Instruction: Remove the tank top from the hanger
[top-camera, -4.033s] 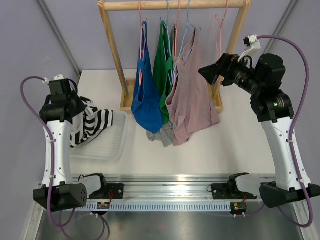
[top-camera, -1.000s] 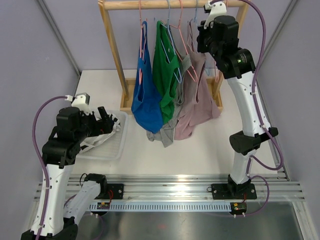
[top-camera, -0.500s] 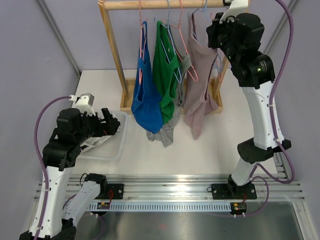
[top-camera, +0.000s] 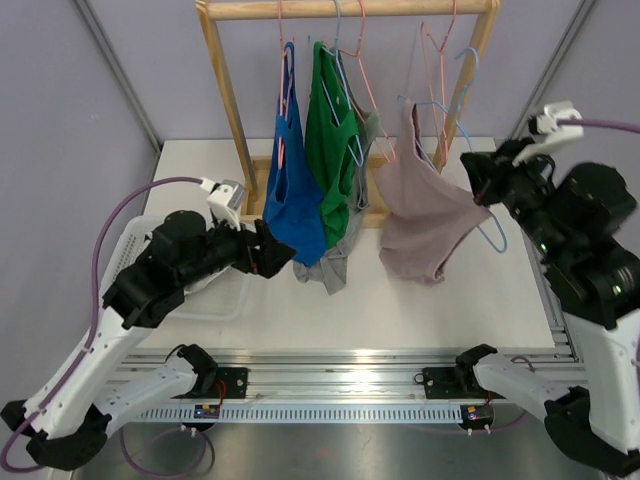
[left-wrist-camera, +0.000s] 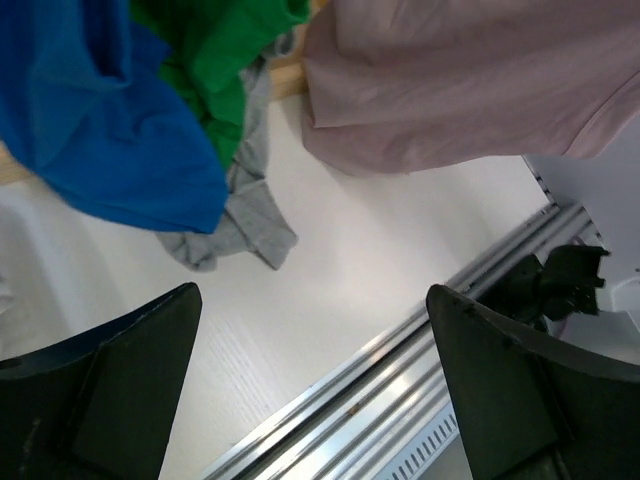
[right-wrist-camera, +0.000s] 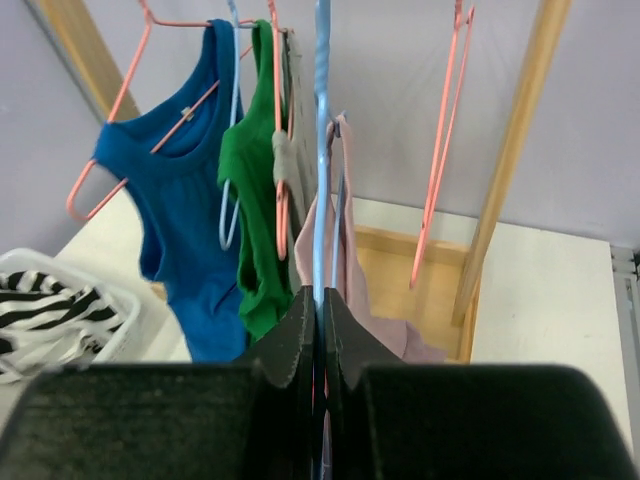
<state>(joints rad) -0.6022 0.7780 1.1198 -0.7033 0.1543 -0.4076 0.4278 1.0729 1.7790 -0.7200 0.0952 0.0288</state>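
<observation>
The left gripper moves up and to the right in the top view to the tank top's upper edge on the hanger's arm next.
A mauve tank top (top-camera: 425, 225) hangs on a light-blue wire hanger (top-camera: 478, 120), off the rack rod and held out over the table to the right of the rack. My right gripper (top-camera: 478, 180) is shut on the hanger's wire. In the right wrist view, the right gripper (right-wrist-camera: 321, 300) pinches the blue hanger (right-wrist-camera: 322, 150), with the tank top (right-wrist-camera: 345, 235) draped just beyond. My left gripper (top-camera: 272, 258) is open and empty, low beside the blue top's hem. In the left wrist view, the tank top (left-wrist-camera: 470, 90) is ahead of the left gripper (left-wrist-camera: 320, 400), to the upper right.
A blue top (top-camera: 290, 190), a green top (top-camera: 328, 140) and a grey garment (top-camera: 335, 265) still hang on the wooden rack (top-camera: 225, 110). Empty pink hangers (top-camera: 432, 70) hang at its right. A white basket (right-wrist-camera: 70, 300) with striped cloth sits at the left. A metal rail (top-camera: 350, 370) borders the near edge.
My right arm has swung up and right, carrying the blue hanger and mauve top off the rod. My left arm has reached from the basket toward the hanging clothes.
</observation>
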